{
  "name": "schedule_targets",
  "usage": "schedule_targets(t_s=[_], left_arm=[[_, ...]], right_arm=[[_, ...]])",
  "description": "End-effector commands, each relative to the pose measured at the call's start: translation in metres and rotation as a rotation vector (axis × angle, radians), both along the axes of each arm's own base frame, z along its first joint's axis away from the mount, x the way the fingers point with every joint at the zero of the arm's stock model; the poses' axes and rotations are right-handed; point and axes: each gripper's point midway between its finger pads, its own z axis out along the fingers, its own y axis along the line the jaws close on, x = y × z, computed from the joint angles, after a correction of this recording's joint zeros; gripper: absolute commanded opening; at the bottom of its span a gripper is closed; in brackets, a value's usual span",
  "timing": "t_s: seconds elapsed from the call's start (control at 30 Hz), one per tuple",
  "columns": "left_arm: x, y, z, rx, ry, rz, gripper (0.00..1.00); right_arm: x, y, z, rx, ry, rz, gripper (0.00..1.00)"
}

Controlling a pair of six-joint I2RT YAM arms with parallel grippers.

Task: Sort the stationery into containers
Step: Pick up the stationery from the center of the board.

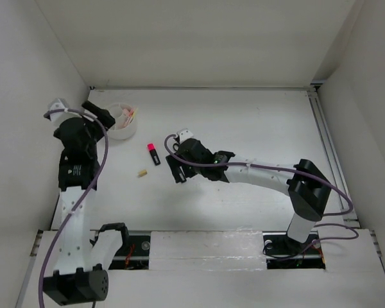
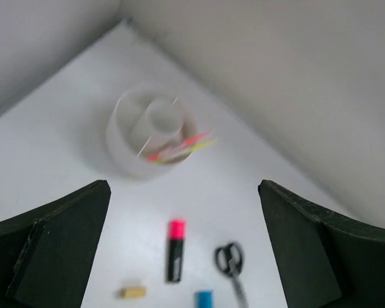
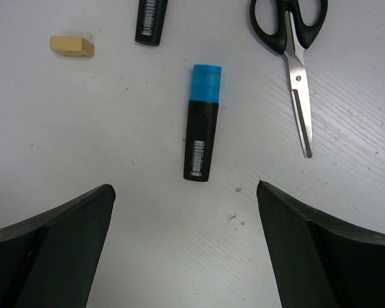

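My right gripper swings left in the top view next and comes down astride the beige eraser (image 1: 142, 172) (image 3: 71, 46), which lies below it on that side, clear of both highlighters.
The round white tub (image 2: 138, 151) stands near the back left corner, with yellow and pink pencils (image 2: 179, 146) leaning in one compartment. My left gripper (image 2: 184, 192) hovers open and empty, just left of the tub (image 1: 120, 122). On the table lie a pink-and-black highlighter (image 1: 153, 153), a small beige eraser (image 1: 142, 172), a blue-and-black highlighter (image 3: 202, 122) and black-handled scissors (image 3: 292, 38). My right gripper (image 3: 185, 189) is open above the table, short of the blue highlighter's black end. In the top view my right arm hides the blue highlighter and the scissors.
White walls close in the table on the left, back and right. A metal rail (image 1: 327, 147) runs along the right side. The left arm (image 1: 77, 160) stands along the left wall, and the right arm (image 1: 263, 174) stretches across the middle.
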Motion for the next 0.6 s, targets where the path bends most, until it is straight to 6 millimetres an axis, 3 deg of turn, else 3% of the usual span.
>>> schedule_targets(t_s=[0.0, 0.1, 0.2, 0.3, 0.33, 0.47, 0.57], left_arm=[[-0.005, -0.003, -0.094, -0.027, 0.306, -0.011, 1.00], [-0.009, -0.002, -0.097, -0.032, 0.304, 0.004, 1.00], [-0.009, -0.002, -0.097, -0.033, 0.304, 0.001, 1.00], [-0.011, -0.003, -0.118, -0.061, 0.385, 0.012, 1.00], [-0.015, 0.001, -0.118, -0.071, 0.393, 0.047, 1.00], [-0.032, 0.032, -0.115, -0.076, 0.398, 0.263, 1.00], [-0.042, 0.037, -0.108, -0.088, 0.368, 0.310, 1.00]], right_arm=[[0.006, 0.022, 0.021, 0.048, -0.019, 0.065, 0.98], [0.007, 0.038, 0.028, 0.076, -0.027, 0.086, 0.94], [0.011, 0.042, 0.028, 0.083, -0.039, 0.079, 0.89], [0.006, 0.064, 0.028, 0.154, -0.015, 0.139, 0.80], [0.009, 0.074, 0.027, 0.166, -0.011, 0.152, 0.76], [0.008, 0.106, 0.023, 0.185, -0.009, 0.157, 0.74], [0.012, 0.128, 0.016, 0.213, 0.005, 0.136, 0.74]])
